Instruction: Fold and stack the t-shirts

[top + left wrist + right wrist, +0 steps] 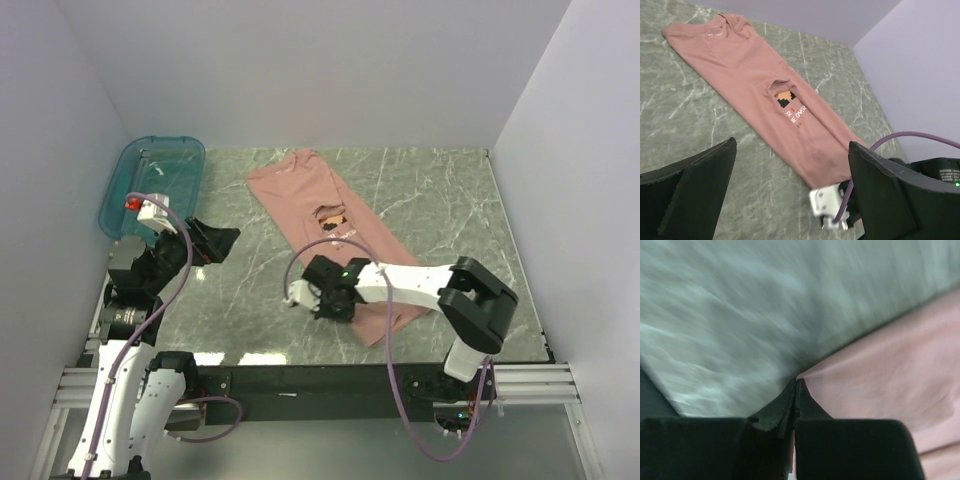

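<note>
The open fingers of my left gripper are clear of the t-shirt, so next they will go to the right in the top view, back and down onto the folded t-shirt's near hem (pixel 388 331).
A dusty-pink t-shirt (pixel 318 205) lies folded into a long strip, running diagonally from the back centre to the front right of the table. Its pixel-art print and white text (pixel 791 107) show at mid-length. My right gripper (pixel 322 296) sits at the strip's near left corner. In the right wrist view its jaws are closed together on the corner of the pink cloth (pixel 875 385). My left gripper (pixel 222 240) is open and empty at the left of the table, well away from the shirt. In the left wrist view its fingers (pixel 695 185) frame the shirt (pixel 750 75).
A teal translucent tray (pixel 152 180) stands at the back left, beside the left arm. White walls enclose the grey marbled table (pixel 440 200) on three sides. The right arm (pixel 430 285) lies across the shirt's near end.
</note>
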Controlling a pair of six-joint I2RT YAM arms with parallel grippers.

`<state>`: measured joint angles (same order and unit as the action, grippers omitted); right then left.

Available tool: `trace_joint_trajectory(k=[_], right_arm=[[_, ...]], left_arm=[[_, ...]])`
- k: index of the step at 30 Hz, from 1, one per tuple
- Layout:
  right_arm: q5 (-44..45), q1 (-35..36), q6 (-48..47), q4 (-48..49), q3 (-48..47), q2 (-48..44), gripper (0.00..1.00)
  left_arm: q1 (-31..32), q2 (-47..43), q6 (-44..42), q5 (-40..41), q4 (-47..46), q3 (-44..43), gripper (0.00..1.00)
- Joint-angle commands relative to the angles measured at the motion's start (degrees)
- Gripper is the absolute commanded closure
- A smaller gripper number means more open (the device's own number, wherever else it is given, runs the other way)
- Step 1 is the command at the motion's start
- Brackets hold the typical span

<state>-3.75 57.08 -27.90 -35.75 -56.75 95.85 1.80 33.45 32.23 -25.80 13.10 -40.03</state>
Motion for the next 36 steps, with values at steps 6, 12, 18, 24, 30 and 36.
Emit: trace_joint_trajectory(k=[6,12,18,24,30,36], right_arm=[[-15.3,4.8,1.9,-7.8,-17.7,7.7,0.82],[-18.9,0.8,-6.0,-11.4,-9.5,-7.1,0.39],[-27.4,-21.8,-16.6,-16.0,-4.9,-23.2,0.35],[-40.2,-45.7,-44.4,-13.6,11.9,-40.4,0.29],[-43.7,-56.8,-66.7,-27.3,12.9,-34.3,0.29],[-40.5,-60.2,-77.8,-34.0,17.4,-29.5,0.32]], left_arm=[[0.0,-0.8,-2.3,-2.4,1.5,-4.1,0.01],[0.4,-0.1,-3.6,-5.7,0.3,-3.2,0.01],[2.9,5.6,-3.7,-20.1,-5.4,-1.5,0.01],[33.7,17.1,-12.4,3.2,4.0,-7.3,0.05],[65.0,27.0,-16.6,20.9,1.9,-5.2,0.09],[78.4,37.4,-22.0,37.1,-9.4,-1.8,0.14]])
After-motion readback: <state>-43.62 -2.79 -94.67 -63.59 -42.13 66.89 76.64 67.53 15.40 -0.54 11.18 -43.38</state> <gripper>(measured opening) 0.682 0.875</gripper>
